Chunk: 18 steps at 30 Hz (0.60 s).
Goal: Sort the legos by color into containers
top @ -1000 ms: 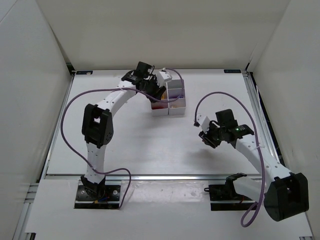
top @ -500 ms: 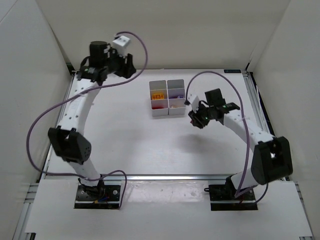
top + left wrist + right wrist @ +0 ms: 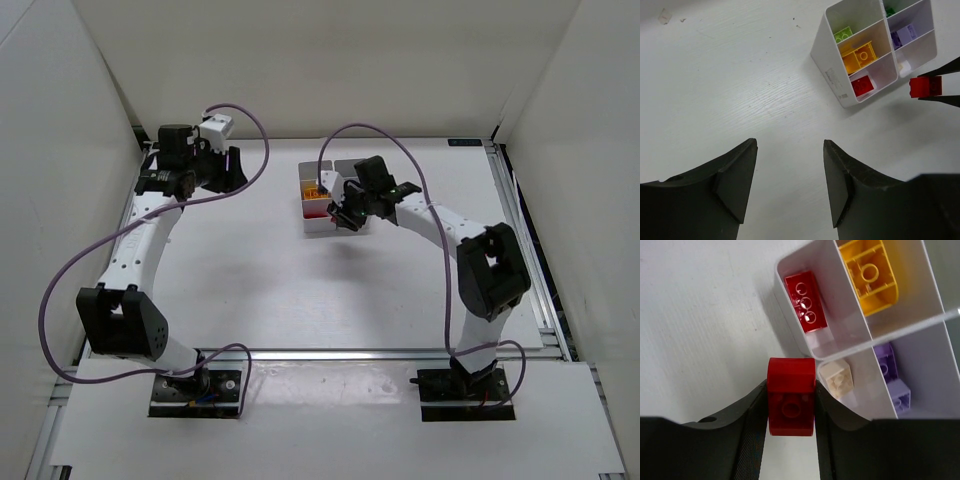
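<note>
The bin holding a red brick [image 3: 317, 209] [image 3: 805, 302] is to the left of my right gripper in the top view. I will move that way over it and let go of the matching lego.
The containers [image 3: 318, 226] are a white block of joined bins at the table's far middle, also seen in the left wrist view [image 3: 832, 75] and the right wrist view [image 3: 790, 262]. Its bins hold a red brick [image 3: 805, 302], an orange brick [image 3: 870, 272], a tan brick [image 3: 837, 377], purple bricks [image 3: 890, 372] and a yellow-green brick [image 3: 843, 35]. My right gripper [image 3: 791, 407] is shut on a red lego [image 3: 791, 395], held above the table just in front of the block's near wall [image 3: 345, 215]. My left gripper [image 3: 790, 145] is open and empty, far left of the block [image 3: 235, 165].
White walls enclose the table on the left, back and right. A metal rail [image 3: 515, 220] runs along the table's right side. Purple cables loop over both arms.
My right gripper has carried the red lego from mid-right across to the front of the containers. My left arm has swung away from the containers to the far left.
</note>
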{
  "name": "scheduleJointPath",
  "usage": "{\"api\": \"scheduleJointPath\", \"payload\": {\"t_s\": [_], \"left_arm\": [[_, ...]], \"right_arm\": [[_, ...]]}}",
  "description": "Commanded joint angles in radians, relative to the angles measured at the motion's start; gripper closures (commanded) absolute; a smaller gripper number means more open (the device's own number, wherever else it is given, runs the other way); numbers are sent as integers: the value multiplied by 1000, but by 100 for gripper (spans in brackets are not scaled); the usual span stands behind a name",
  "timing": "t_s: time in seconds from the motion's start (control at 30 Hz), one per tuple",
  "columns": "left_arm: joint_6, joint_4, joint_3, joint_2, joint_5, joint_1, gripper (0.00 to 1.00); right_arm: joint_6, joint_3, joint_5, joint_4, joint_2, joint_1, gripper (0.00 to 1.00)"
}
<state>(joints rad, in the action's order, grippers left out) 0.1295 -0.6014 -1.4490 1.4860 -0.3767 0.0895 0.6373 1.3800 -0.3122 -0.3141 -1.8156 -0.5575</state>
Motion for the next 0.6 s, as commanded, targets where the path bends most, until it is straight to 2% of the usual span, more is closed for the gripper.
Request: {"api": "scheduleJointPath", "payload": {"t_s": [0.0,0.57], "left_arm": [[1,3,1,-59,-14,-25,34],[1,14,-39,8,-45,-27,34]], "right_arm": [[127,76,-74,0,-22,-9,95],[262,255,-24,-3,-166,-76,94]]}}
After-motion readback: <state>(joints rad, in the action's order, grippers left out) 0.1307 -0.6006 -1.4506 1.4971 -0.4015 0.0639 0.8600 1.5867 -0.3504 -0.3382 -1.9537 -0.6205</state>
